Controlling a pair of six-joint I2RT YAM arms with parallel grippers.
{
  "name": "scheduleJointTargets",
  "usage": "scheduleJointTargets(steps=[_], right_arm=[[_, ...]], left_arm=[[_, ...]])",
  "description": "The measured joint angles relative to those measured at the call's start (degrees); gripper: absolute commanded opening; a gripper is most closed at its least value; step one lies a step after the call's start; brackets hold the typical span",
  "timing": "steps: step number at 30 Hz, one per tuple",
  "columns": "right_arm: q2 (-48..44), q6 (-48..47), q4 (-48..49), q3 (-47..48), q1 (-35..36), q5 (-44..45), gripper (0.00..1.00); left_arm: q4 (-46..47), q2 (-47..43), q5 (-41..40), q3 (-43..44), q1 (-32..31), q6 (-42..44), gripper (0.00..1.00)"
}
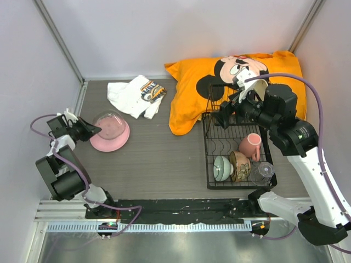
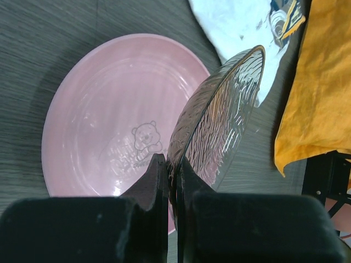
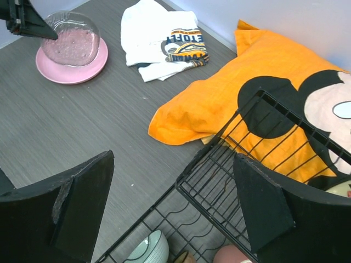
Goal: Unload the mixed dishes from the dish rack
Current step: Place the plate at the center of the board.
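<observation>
My left gripper should next lower the glass dish onto the middle of the pink plate and let go of the dish's rim, because that plate is below the gripper.
My left gripper is shut on the rim of a clear textured glass dish, which is tilted over the pink plate on the table at the left. The black wire dish rack stands at the right. It holds a pink mug, a pale green bowl, a brown patterned bowl and a small clear glass. My right gripper is open and empty above the rack's far left part. I see no tan speckled plate clearly.
An orange pillow with a cartoon mouse lies under and behind the rack's far end. A folded white shirt lies at the back, between plate and pillow. Grey walls close in the left, back and right.
</observation>
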Motion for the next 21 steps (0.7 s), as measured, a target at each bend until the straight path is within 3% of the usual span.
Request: scheduleJointTargets(steps=[8, 14, 21], right_arm=[[-0.7, -1.9, 0.0, -0.2, -0.3, 8.9, 0.92], [-0.6, -2.1, 1.1, -0.5, -0.6, 20.8, 0.91], [-0.6, -3.1, 3.5, -2.0, -1.1, 34.4, 0.87]], left_arm=[[-0.5, 4.1, -0.4, -0.2, 0.0, 2.9, 0.0], [-1.8, 5.9, -1.1, -0.4, 0.7, 4.7, 0.02], [-3.2, 6.0, -1.4, -0.4, 2.1, 7.3, 0.33]])
